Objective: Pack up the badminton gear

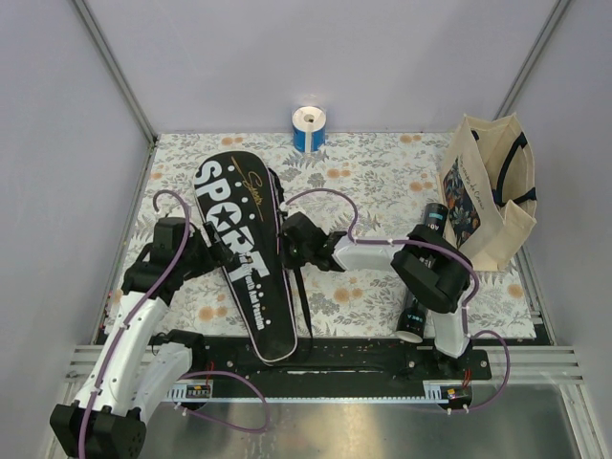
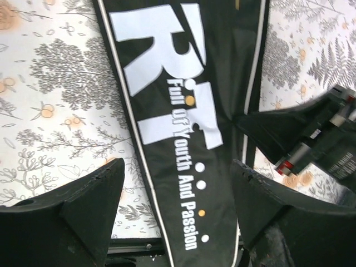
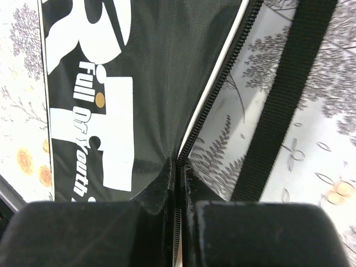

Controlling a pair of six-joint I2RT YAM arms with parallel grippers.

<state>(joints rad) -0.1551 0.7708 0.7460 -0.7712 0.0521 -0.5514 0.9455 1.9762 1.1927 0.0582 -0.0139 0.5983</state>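
Observation:
The robot next needs to pull its right gripper back, turning with the pinched zipper edge, and release it over the mat (image 1: 314, 284) (image 3: 286, 189) beside the strap, since that patch lies back of the gripper.
The long black "SPORT" racket cover (image 1: 244, 253) lies slanted across the floral mat, its narrow end toward the arms. My right gripper (image 1: 284, 249) is shut on the cover's right zipper edge; in the right wrist view the closed gripper (image 3: 179, 162) pinches the zipper (image 3: 214, 94) and fabric (image 3: 156, 61). My left gripper (image 1: 226, 252) hovers open over the cover's left side. In the left wrist view its gripper (image 2: 178, 167) straddles the printed cover (image 2: 183, 111) without touching it. A black tube (image 1: 434, 222) lies partly under the right arm.
A beige tote bag (image 1: 490, 191) stands at the right edge of the mat. A blue-and-white roll (image 1: 309, 127) sits at the back by the wall. The cover's black strap (image 1: 302, 298) (image 3: 289, 94) trails on the mat. Walls enclose three sides.

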